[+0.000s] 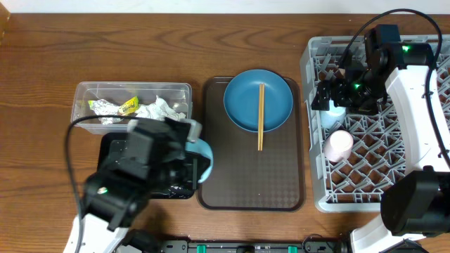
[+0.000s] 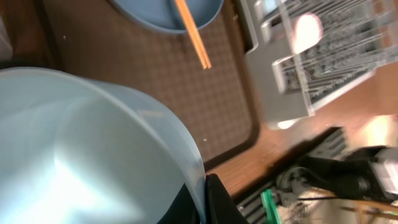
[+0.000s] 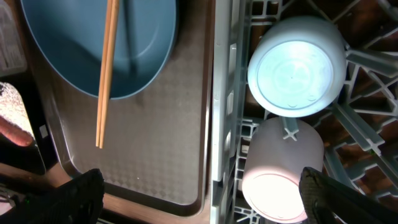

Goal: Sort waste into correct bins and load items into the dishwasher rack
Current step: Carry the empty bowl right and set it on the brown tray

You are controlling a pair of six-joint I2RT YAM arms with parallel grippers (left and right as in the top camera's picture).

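The bowl (image 2: 93,149) will next go to the right in the overhead view with my left gripper, which will level and lower it to let it go onto the brown tray's near end (image 2: 210,127), as that end is empty.
My left gripper (image 1: 195,150) is shut on the rim of the white bowl with a light blue outside (image 1: 204,156), held tilted over the black tray (image 1: 112,144). In the left wrist view the bowl (image 2: 93,149) fills the lower left of the frame, its rim pinched by the gripper (image 2: 204,190). The blue plate (image 1: 258,95) lies on the brown tray with the chopsticks (image 1: 260,123) across it. My right gripper (image 1: 328,95) is open above the rack (image 1: 314,190). Under it stand the light blue cup (image 3: 297,65) and pink cup (image 3: 283,177), both upside down.
The clear tub (image 1: 88,91) behind the black tray holds crumpled tissues (image 1: 160,109) and the foil wrapper (image 1: 112,107). The brown serving tray (image 1: 253,186) sits between the bins and the rack. My left arm covers most of the black tray.
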